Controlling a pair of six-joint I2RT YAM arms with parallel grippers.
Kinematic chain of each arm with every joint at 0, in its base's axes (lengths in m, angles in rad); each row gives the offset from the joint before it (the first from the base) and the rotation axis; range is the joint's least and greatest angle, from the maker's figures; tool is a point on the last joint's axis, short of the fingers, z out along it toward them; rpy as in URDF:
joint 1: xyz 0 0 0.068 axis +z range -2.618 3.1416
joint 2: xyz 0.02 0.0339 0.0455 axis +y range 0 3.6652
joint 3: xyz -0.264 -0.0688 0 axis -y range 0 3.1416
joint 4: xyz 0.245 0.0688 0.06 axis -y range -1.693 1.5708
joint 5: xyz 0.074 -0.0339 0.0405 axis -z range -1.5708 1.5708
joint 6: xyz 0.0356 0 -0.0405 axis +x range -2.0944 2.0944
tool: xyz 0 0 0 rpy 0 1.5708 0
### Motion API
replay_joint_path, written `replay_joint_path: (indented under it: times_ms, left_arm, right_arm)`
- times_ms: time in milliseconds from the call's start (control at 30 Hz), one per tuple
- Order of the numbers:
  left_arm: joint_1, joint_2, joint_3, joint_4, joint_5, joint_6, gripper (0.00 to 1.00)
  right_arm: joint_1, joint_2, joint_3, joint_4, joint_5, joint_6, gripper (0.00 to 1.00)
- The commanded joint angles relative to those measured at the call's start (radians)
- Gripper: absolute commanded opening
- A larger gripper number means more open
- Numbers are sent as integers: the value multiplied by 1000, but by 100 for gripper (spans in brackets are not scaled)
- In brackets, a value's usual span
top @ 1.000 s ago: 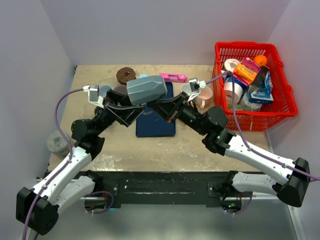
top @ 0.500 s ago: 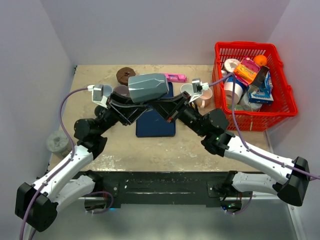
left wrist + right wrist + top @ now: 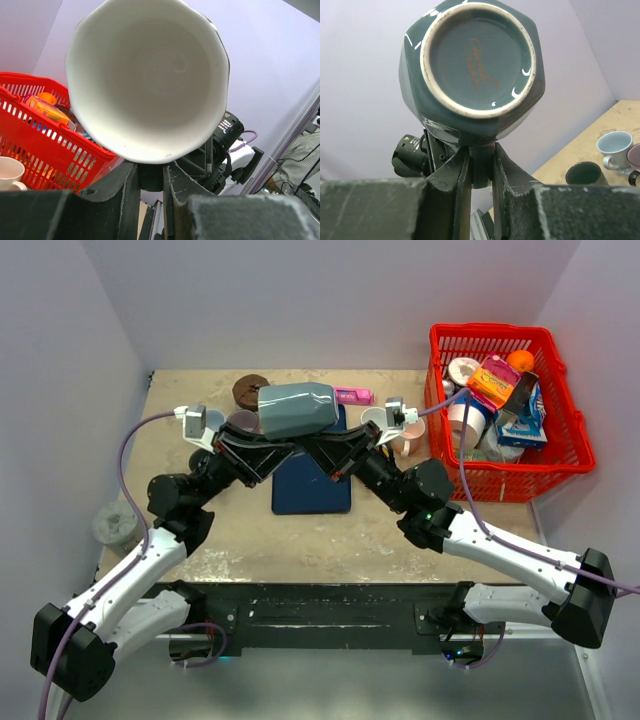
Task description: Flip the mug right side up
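The mug [image 3: 295,408] hangs on its side, so I will turn my left gripper until its fingers point down, lower it toward the bare tabletop [image 3: 253,491] beside the blue pad and release.
The mug [image 3: 295,408] is grey-green and faceted, and it hangs on its side in the air above the table's middle. Its white inside [image 3: 150,75] faces the left wrist camera, while the round base [image 3: 477,65] faces the right wrist camera. My left gripper [image 3: 280,445] comes in from the left under the mug and is shut on the dark handle below the rim [image 3: 150,175]. From the right, my right gripper [image 3: 315,448] is shut on that same handle [image 3: 481,160]. The two sets of fingertips meet beneath the mug.
A dark blue pad [image 3: 310,490] lies under the mug. Behind it stand a brown disc [image 3: 250,388], a pink packet [image 3: 352,395] and two pale cups [image 3: 408,435]. A red basket [image 3: 560,455] full of items fills the right side. A grey cup [image 3: 115,525] sits at the left edge.
My left gripper has shut on the handle; it stood open a second ago. The mug has risen a little and now lies more level.
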Motion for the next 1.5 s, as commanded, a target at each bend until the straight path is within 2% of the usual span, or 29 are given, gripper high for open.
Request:
replay_joint_path:
  times_ms: [0, 67, 100, 200, 233, 333, 600, 833, 1133, 1467]
  left_arm:
    - [-1, 14, 52, -55, -17, 55, 0]
    - [-1, 4, 63, -111, -40, 90, 0]
    - [-1, -6, 67, -136, -48, 105, 0]
    - [-1, -26, 99, -257, -92, 177, 0]
    - [-1, -28, 131, -344, -101, 197, 0]
    - [-1, -36, 187, -504, -144, 292, 0]
    - [-1, -77, 267, -827, -365, 482, 0]
    - [-1, 6, 359, -1189, -603, 587, 0]
    - [-1, 182, 336, -1328, -844, 590, 0]
    - [11, 354, 337, -1314, -937, 579, 0]
  right_arm:
    - [28, -21, 22, 113, -18, -12, 0]
    - [27, -29, 19, 81, 4, -24, 0]
    - [27, -37, 19, 64, 14, -30, 18]
    - [27, -46, 33, -17, 51, -66, 56]
    - [28, -43, 39, -72, 59, -81, 73]
    - [27, -44, 57, -185, 102, -102, 82]
    - [27, -95, 31, -430, 270, -67, 87]
    - [25, -166, 16, -614, 461, -21, 87]
    - [25, -173, 16, -687, 519, -10, 87]
    - [25, -172, 2, -712, 530, 5, 86]
